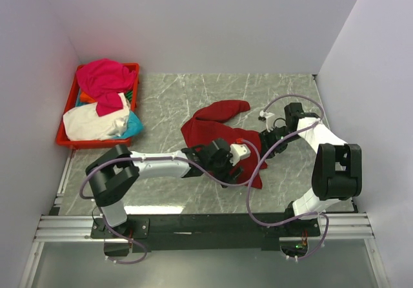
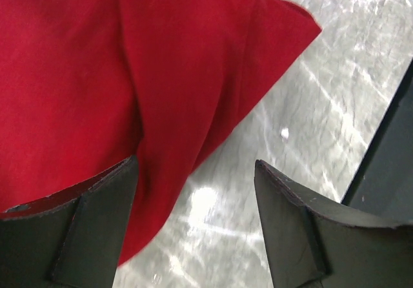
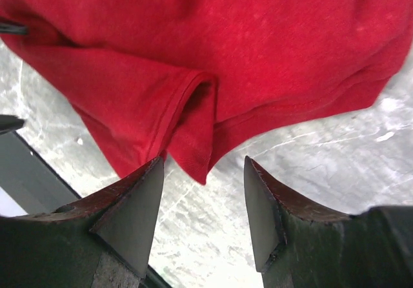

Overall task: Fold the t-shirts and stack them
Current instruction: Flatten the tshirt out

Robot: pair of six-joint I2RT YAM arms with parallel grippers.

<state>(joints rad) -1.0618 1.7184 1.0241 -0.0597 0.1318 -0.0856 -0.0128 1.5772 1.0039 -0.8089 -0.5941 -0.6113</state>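
Observation:
My left gripper needs to move down slightly next and close on the shirt's edge, since the shirt's folded near edge [image 2: 169,172] is just below and that cloth already enters the gripper's gap.
One dark red t-shirt [image 1: 216,119] lies crumpled in the middle of the marble table [image 1: 193,88]. My left gripper [image 1: 245,154] hovers low over its near right part. Seen from the left wrist, that gripper [image 2: 197,165] is open; the red cloth [image 2: 129,75] runs past the left finger [image 2: 97,230], with bare table in most of the gap. My right gripper [image 1: 264,138] reaches in from the right. In the right wrist view it [image 3: 203,160] stands open, and a folded hem corner [image 3: 197,152] of the shirt points into the gap without being pinched.
A red plastic crate [image 1: 64,117] at the back left holds more t-shirts: magenta [image 1: 103,78], cream-white [image 1: 93,121], cyan [image 1: 133,125] and a bit of orange [image 1: 87,97]. White walls enclose the table. A black rail [image 1: 213,222] runs along the near edge.

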